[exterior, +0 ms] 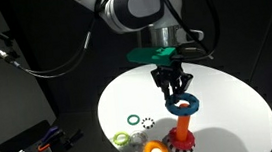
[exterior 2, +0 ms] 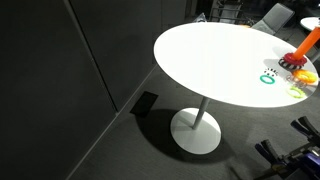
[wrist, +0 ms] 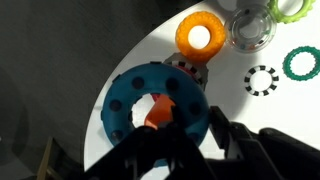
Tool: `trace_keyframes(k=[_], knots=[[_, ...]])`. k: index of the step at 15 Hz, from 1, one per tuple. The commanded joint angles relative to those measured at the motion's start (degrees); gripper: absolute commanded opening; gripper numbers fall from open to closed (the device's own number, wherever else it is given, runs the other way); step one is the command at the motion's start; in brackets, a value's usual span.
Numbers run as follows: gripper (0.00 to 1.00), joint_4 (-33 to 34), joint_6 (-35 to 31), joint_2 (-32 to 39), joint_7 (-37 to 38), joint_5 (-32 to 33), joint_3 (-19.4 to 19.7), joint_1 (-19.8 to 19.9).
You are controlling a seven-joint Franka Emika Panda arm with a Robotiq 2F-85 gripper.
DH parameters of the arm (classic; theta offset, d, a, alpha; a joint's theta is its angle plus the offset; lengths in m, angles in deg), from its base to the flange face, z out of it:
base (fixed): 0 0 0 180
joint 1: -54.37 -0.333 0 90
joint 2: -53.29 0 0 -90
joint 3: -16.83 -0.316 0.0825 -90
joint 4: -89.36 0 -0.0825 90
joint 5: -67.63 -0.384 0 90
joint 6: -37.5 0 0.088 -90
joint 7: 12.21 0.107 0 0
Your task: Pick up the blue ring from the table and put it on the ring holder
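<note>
The gripper shifts slightly away from the orange ring next, then down over the peg, since the top of the peg shows off centre in the hole.
My gripper (exterior: 175, 86) is shut on the blue ring (exterior: 186, 102) and holds it by its rim just above the ring holder (exterior: 183, 130), an orange peg on a red toothed base on the white table (exterior: 229, 102). In the wrist view the blue ring (wrist: 135, 95) fills the middle. The orange peg top (wrist: 157, 112) shows through its hole, a little off centre. The gripper fingers (wrist: 195, 128) clamp the ring's near side. The holder (exterior 2: 302, 52) also shows at the table's far edge in an exterior view.
A thick orange ring (exterior: 156, 151) (wrist: 200, 35) lies beside the holder. A dark-green ring (exterior: 132, 120) (wrist: 300, 63), a black-and-white ring (exterior: 148, 122) (wrist: 261, 79), a yellow-green ring (exterior: 122, 139) and a clear ring (wrist: 250, 28) lie nearby. The table edge (wrist: 120, 75) is close.
</note>
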Motion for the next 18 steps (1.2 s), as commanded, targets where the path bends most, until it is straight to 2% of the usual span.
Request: trace_keyframes(k=[1, 10, 18], knots=[[0.11, 4.5, 1.6, 3.1, -0.8, -1.7, -0.5, 1.0], [0.11, 8.1, 1.7, 7.4, -0.8, -2.6, -0.9, 1.8], [0.1, 7.3, 1.0, 7.0, -2.3, -6.8, -1.9, 2.5]])
